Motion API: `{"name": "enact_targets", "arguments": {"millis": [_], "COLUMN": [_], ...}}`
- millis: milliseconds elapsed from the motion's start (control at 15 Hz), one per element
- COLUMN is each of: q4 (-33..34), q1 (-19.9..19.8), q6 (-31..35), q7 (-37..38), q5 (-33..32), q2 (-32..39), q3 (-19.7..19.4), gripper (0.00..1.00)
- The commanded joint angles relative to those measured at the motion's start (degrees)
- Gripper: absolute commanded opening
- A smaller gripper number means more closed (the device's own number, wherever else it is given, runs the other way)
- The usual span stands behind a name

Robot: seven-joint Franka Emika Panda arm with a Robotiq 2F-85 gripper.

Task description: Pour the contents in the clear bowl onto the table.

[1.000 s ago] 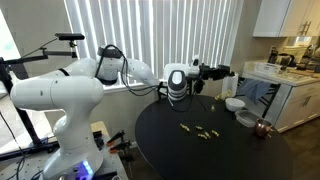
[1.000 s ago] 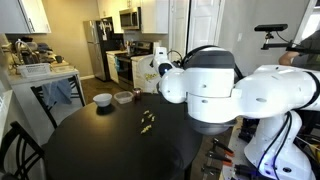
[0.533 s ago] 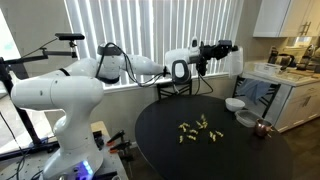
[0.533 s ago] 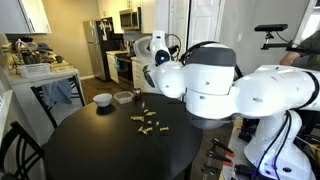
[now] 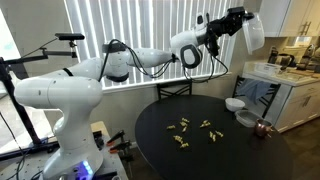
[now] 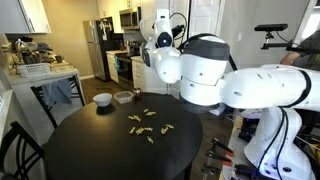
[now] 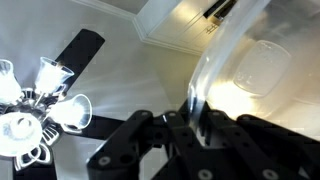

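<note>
The clear bowl (image 5: 252, 31) looks empty, so my gripper lowers it toward the table beside the scattered bits next, then releases the bowl's rim.
My gripper (image 5: 238, 20) is raised high above the table, shut on the rim of the clear bowl (image 5: 252, 31), which is tipped and looks empty. In the wrist view, which looks up at the ceiling, the bowl (image 7: 255, 70) fills the right side and its rim is pinched in my gripper (image 7: 197, 118). The contents (image 5: 195, 130), small yellowish-tan bits, lie scattered on the black round table (image 5: 160, 150). They also show in an exterior view (image 6: 148, 125), near the middle of the table (image 6: 90, 150). My wrist (image 6: 162, 25) is at the top of that view, and the bowl can be made out there.
A white bowl (image 5: 233, 104) and a grey dish (image 5: 246, 118) stand at the table's far edge, also seen as bowl (image 6: 102, 99) and dish (image 6: 124, 97). A white counter (image 5: 290, 75) stands beside the table. A ceiling fan (image 7: 40, 100) hangs overhead.
The arm has swung up from well above the table to high in the air, with the bowl still in the gripper. More bits now lie spread on the table.
</note>
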Motion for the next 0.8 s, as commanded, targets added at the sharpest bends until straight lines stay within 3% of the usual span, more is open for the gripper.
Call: {"name": "enact_targets", "arguments": {"millis": [0,333,733], "q4": [3.5,1.9,-6.5], "q1": [-3.9,-5.9,-5.3], "q6": [0.0,0.0,-0.4], "q7": [-5.9,-11.3,-21.4], "q5": [3.3,5.9,9.9], "q2": [0.0,0.0,0.0], "q3": [-2.4,-0.8,12.9], "gripper": [0.01,0.01,0.01]}}
